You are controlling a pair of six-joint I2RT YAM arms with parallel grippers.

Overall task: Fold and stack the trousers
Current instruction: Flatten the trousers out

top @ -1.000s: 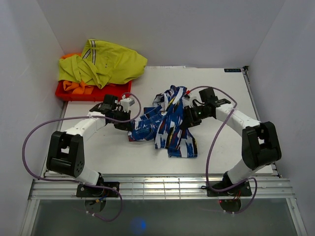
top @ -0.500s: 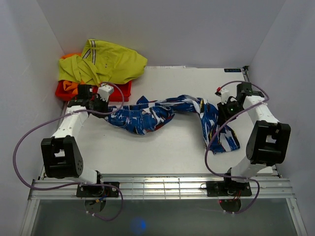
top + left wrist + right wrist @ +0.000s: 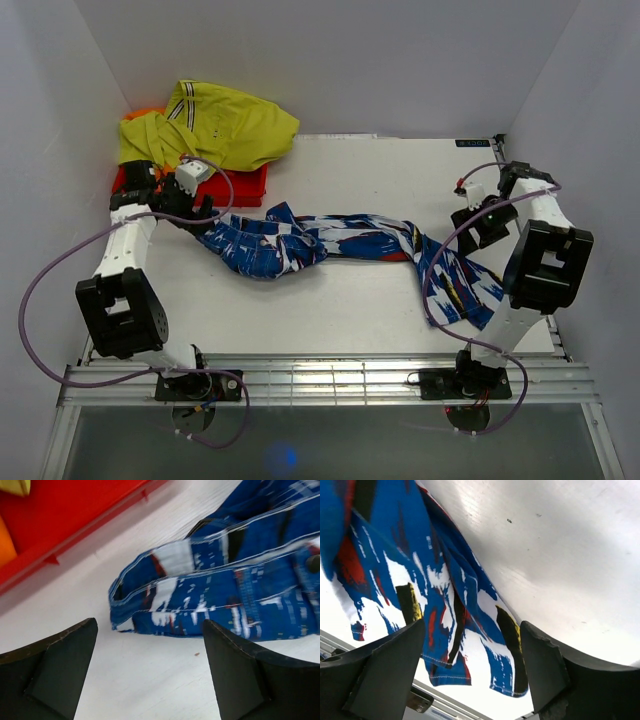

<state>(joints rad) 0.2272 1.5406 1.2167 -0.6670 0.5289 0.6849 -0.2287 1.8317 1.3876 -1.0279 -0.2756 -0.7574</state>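
My left gripper goes toward the right in the top view, down onto the folds of the trousers to close next, as the trousers lie crumpled where their bunched end narrows.
The trousers (image 3: 340, 240), royal blue with white, red and black blotches, lie stretched left to right across the white table. One bunched end is at the left and the other spreads out at the right front. My left gripper (image 3: 193, 213) stands open just left of the bunched end. In the left wrist view its fingers (image 3: 60, 670) frame bare table, and the trousers (image 3: 240, 595) lie just beyond the tips. My right gripper (image 3: 467, 225) is open above the right end. In the right wrist view the trousers (image 3: 395, 555) show between the spread fingers (image 3: 545, 670), not pinched.
A red tray (image 3: 240, 185) stands at the back left with a yellow-green striped garment (image 3: 215, 125) and an orange garment (image 3: 140, 115) piled on it. The tray's rim (image 3: 60, 515) runs close to the left gripper. White walls close in both sides and the back.
Both arms swung outward and pulled the trousers from a heap into a long strip. Both grippers then opened and let go of the cloth, which now rests on the table.
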